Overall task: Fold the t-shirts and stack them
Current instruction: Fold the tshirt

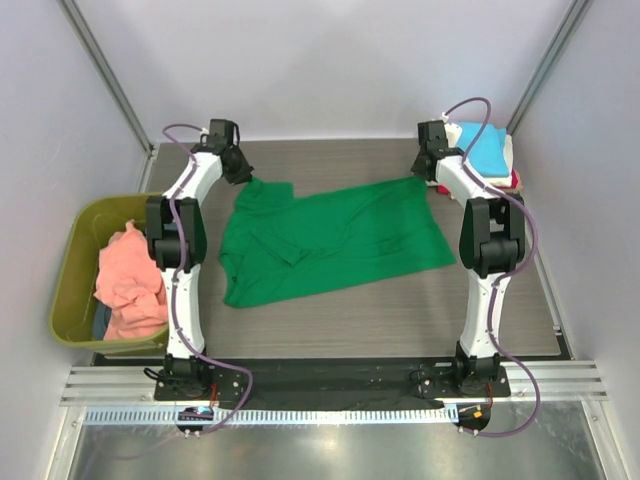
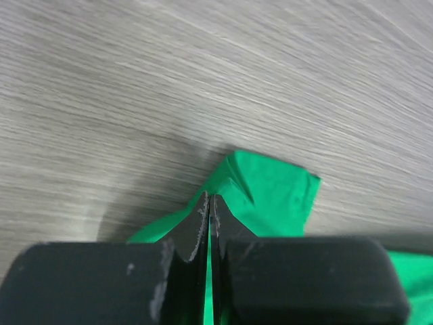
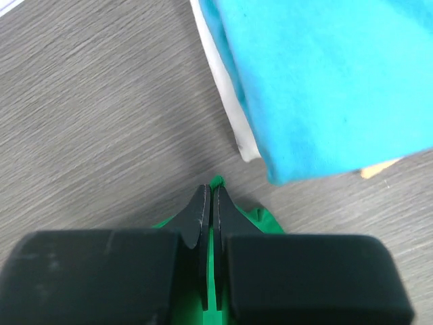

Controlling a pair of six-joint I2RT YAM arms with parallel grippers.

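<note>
The right gripper swings back with the t-shirt's pinched corner next. It releases the corner upon the green t-shirt's near part, since that part lies back from the gripper.
A bright green t-shirt (image 1: pixel 330 240) lies spread across the middle of the table, partly folded at its left side. My left gripper (image 1: pixel 240 172) is shut on its far left corner (image 2: pixel 270 196), with green cloth pinched between the jaws. My right gripper (image 1: pixel 428 168) is shut on its far right corner (image 3: pixel 216 183). A stack of folded shirts sits at the far right: cyan (image 1: pixel 482 148) on top, cream (image 3: pixel 226 101) under it, red (image 1: pixel 515 180) at the bottom edge. A salmon-pink t-shirt (image 1: pixel 128 280) lies crumpled in the tub over a dark blue-grey one (image 1: pixel 98 318).
The olive-green plastic tub (image 1: pixel 75 250) stands on the table at its left edge beside the left arm. Grey walls and metal posts close in the back and sides. The arm bases sit on a black rail at the near edge.
</note>
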